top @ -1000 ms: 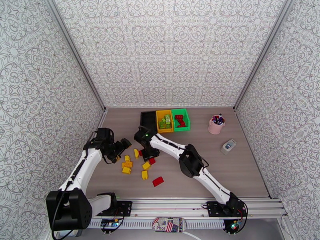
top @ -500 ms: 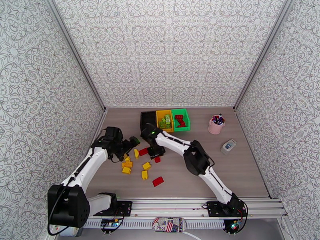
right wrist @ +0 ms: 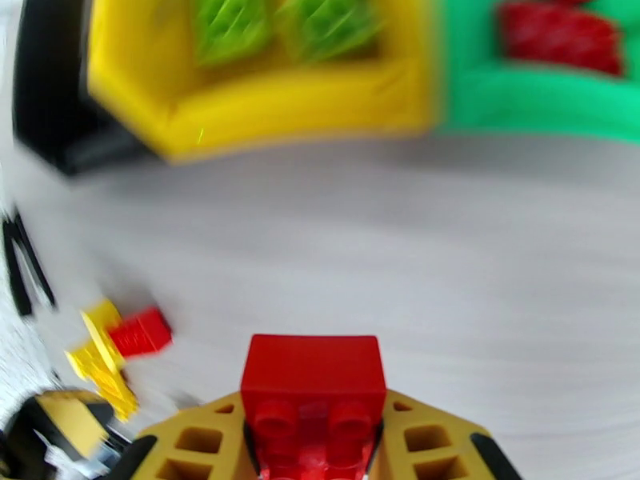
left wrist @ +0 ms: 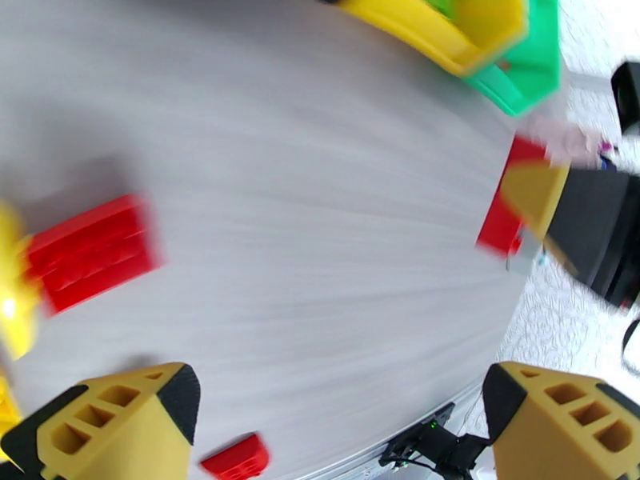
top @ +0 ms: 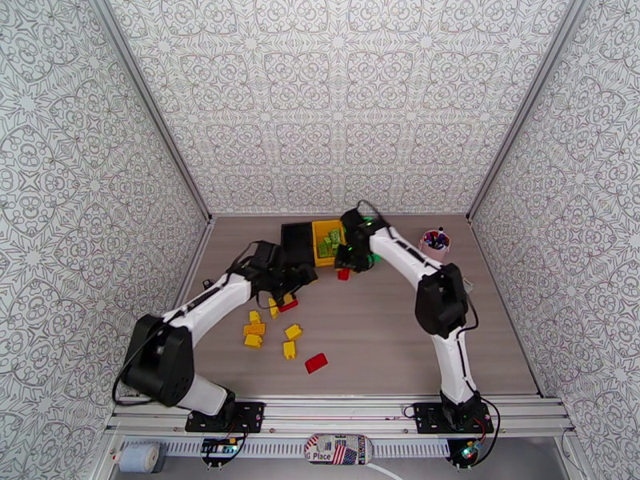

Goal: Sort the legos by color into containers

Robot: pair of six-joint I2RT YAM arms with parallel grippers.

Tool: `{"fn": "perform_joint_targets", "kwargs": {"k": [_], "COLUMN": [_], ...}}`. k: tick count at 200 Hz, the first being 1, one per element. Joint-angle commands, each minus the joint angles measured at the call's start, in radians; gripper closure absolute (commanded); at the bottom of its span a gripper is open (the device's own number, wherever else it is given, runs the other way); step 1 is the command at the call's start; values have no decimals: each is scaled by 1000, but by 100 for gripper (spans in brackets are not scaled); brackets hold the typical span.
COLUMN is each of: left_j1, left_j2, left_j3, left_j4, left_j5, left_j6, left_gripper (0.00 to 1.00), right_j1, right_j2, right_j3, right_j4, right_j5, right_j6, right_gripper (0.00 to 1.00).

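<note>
My right gripper holds the red lego and needs to carry it outward past the green bin's near rim to above the green bin (right wrist: 544, 102) and release it, since red legos are already inside.
My right gripper (top: 346, 270) is shut on a red lego (right wrist: 312, 394) and hangs above the table just in front of the yellow bin (top: 328, 231) and the green bin (right wrist: 544, 102). The yellow bin holds light green legos (right wrist: 232, 26), the green bin holds red legos (right wrist: 560, 34), and the black bin (top: 298, 238) stands to their left. My left gripper (top: 301, 274) is open, low over the table near a red lego (left wrist: 92, 254). Several yellow legos (top: 254, 330) and another red lego (top: 316, 362) lie scattered on the table's left.
A pink cup of pens (top: 433, 248) stands at the right rear, with a small white device beside it partly behind my right arm. Patterned walls close in the table on three sides. The two grippers are close together in front of the bins.
My right gripper has carried the red lego from the pile up and right to the front of the bins. My left arm has swung right, toward the black bin.
</note>
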Motion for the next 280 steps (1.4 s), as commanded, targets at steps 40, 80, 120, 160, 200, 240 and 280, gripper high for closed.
{"fn": "perform_joint_targets", "kwargs": {"k": [40, 80, 120, 160, 200, 240, 280], "left_j1": [-56, -85, -93, -109, -160, -261, -365], "left_j2": [118, 122, 91, 78, 72, 50, 34], "left_j3": [249, 306, 270, 268, 275, 224, 151], "left_j4": [-87, -190, -218, -266, -380, -466, -472], "left_j5": [-7, -47, -71, -103, -174, -289, -341], "left_j6": [89, 161, 173, 218, 361, 475, 484], "left_gripper": [3, 3, 4, 5, 9, 13, 13], "right_j1": [-158, -214, -231, -231, -223, -204, -178], "right_j2": [128, 297, 341, 287, 198, 43, -188], "right_j3": [315, 595, 637, 543, 446, 234, -133], "right_j4": [-76, -132, -99, -67, -66, -58, 16], "right_j5": [-41, -84, -145, -147, -133, -95, -63], "right_j6": [29, 66, 78, 65, 27, -24, -71], "right_gripper": [72, 53, 46, 46, 45, 44, 44]}}
